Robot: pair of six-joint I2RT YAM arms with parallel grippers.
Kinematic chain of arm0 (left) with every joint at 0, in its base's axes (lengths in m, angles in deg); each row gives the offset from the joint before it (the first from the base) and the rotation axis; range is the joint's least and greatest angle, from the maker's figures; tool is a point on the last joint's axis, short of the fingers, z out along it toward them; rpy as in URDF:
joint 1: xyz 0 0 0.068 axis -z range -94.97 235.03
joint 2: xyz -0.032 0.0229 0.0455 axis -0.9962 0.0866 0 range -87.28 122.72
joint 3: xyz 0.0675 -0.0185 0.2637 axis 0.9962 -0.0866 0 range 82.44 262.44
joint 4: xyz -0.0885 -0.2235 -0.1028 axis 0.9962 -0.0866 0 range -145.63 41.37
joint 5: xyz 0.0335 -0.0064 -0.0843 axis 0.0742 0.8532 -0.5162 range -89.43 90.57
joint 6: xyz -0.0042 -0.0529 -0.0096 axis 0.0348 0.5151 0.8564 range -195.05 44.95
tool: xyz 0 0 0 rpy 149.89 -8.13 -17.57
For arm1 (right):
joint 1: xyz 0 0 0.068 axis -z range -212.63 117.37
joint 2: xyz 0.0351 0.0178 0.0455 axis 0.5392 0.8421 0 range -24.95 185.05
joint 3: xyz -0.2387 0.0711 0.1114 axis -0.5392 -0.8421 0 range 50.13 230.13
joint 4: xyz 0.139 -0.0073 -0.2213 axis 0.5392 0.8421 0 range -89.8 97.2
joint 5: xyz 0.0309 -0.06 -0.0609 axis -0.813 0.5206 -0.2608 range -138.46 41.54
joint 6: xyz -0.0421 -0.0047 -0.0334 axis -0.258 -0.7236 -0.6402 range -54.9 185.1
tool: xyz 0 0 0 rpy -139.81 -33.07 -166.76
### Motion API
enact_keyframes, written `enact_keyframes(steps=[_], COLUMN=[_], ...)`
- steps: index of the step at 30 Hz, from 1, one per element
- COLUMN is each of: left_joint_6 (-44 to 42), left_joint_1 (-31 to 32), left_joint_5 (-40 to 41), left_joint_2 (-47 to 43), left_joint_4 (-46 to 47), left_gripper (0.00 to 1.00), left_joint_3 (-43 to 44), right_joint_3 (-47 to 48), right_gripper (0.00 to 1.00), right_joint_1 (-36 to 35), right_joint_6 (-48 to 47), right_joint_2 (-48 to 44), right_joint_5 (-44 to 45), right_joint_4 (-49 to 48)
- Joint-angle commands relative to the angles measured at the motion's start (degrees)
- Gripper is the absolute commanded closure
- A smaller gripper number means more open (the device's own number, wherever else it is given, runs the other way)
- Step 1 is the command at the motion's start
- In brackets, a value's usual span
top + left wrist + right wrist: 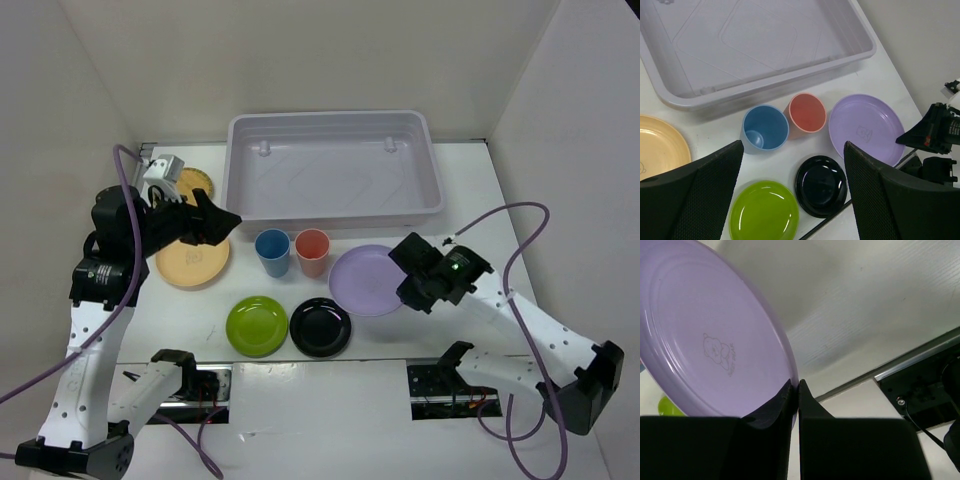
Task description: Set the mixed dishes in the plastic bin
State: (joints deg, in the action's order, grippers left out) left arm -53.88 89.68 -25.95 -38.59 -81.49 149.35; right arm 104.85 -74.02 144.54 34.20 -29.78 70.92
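Observation:
My right gripper will next lift the lilac plate (365,280), carry it outward over the bin's near rim and lower it onto the bin's empty bottom.
The pale lavender-grey plastic bin (333,170) stands at the back of the table and holds nothing. My right gripper (405,270) is shut on the right rim of the lilac plate (365,280), also in the right wrist view (705,340), one finger on each face. My left gripper (222,222) is open and empty, raised over the pale orange plate (192,262). The blue cup (272,252) and coral-red cup (312,251) stand upright before the bin. The lime green plate (256,325) and black plate (320,326) lie near the front. The woven disc (194,184) lies behind the left arm.
White walls close in the table on the left, back and right. Two cut-outs with cables (440,385) sit at the near edge by the arm bases. A purple cable (520,250) loops over the right side.

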Motion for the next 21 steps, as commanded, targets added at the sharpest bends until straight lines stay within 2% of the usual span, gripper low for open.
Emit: enact_keyframes(steps=[1,6,9,10,15,18,19,21], left_joint_6=[-0.4,0.1,0.7,0.7,2.5,2.5,3.0,3.0], left_joint_1=[0.2,0.2,0.2,0.2,0.2,0.2,0.2,0.2], left_joint_5=[-1.7,-2.2,-2.7,-3.4,-8.0,-9.8,-9.8,-9.8], left_joint_2=[0.4,0.4,0.4,0.4,0.4,0.4,0.4,-0.2], left_joint_4=[2.5,2.5,3.5,3.5,7.9,8.4,8.4,9.0], left_gripper=[0.12,0.12,0.12,0.12,0.09,0.09,0.09,0.09], left_joint_3=[1.6,1.6,0.9,0.9,-1.6,-1.6,-1.1,-1.1], right_joint_3=[3.1,7.8,10.8,11.4,11.5,13.4,14.0,15.8], right_gripper=[1.00,1.00,1.00,1.00,1.00,1.00,1.00,1.00], right_joint_1=[-0.4,-0.4,-0.4,-0.4,1.0,7.2,12.3,16.8], right_joint_6=[0.0,0.0,-1.6,-2.3,-11.9,-18.5,-20.3,-24.2], right_joint_2=[-3.9,-9.2,-11.8,-12.6,-9.7,-2.9,1.3,5.3], right_joint_5=[-0.7,-0.7,0.5,0.5,-1.2,-2.1,-5.3,-8.5], right_joint_4=[3.4,3.4,0.0,-2.0,-23.6,-32.0,-34.1,-40.3])
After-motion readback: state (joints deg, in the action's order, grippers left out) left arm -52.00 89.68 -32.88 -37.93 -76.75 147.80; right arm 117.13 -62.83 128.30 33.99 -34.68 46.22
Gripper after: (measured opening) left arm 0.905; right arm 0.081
